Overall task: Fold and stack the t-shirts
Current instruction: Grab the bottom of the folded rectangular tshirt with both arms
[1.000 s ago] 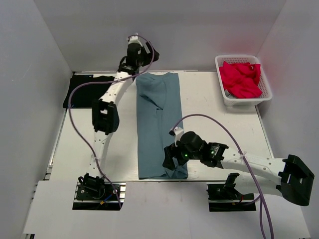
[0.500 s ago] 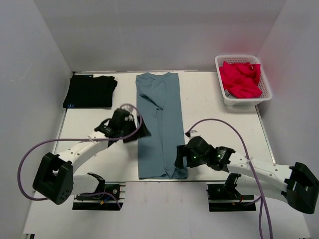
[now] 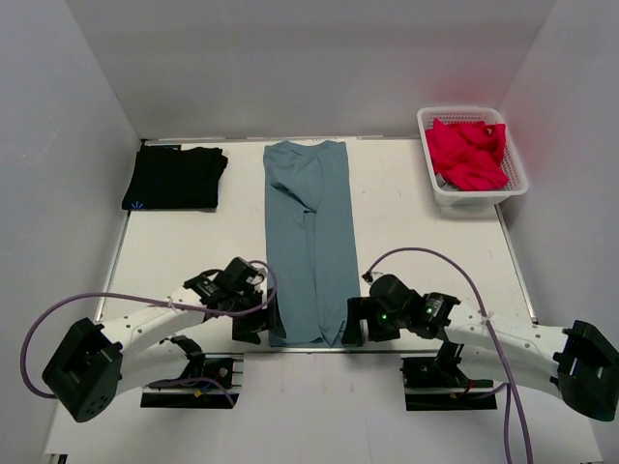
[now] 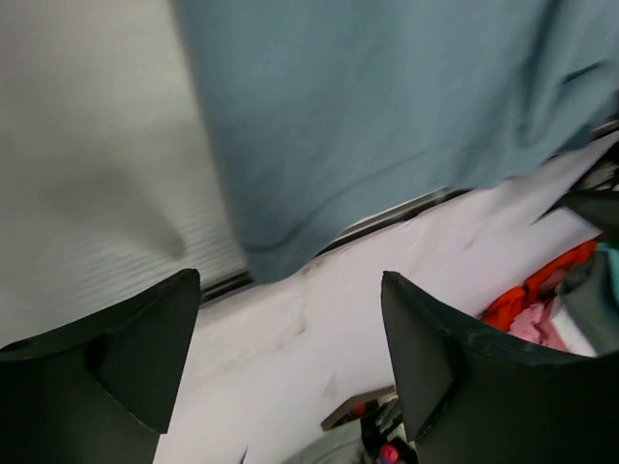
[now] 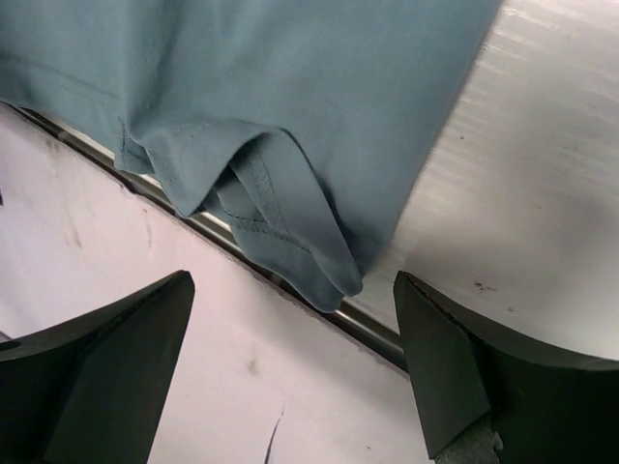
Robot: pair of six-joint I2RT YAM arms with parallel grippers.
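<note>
The robot's right gripper will next go down a little onto the near corner of the blue-grey t-shirt, since the hem layers hang over the table's edge between its open fingers.
The blue-grey t-shirt [image 3: 309, 237] lies folded into a long strip down the table's middle, its near hem at the front edge. The black t-shirt [image 3: 174, 178] lies folded at the back left, with a small blue mark at its near left edge. My left gripper [image 3: 261, 324] is open and empty beside the strip's near left corner [image 4: 280, 256]. My right gripper [image 3: 353, 324] is open and empty beside the near right corner, where folded hem layers [image 5: 290, 246] hang over the table edge.
A white basket [image 3: 430, 169] holding red cloth [image 3: 469, 153] stands at the back right. The table's metal front edge [image 5: 377, 333] runs under both grippers. White walls close in the left, back and right.
My left arm has swung from the shirt's far end down to its near left corner. My right gripper has slid slightly right and nearer, off the hem.
</note>
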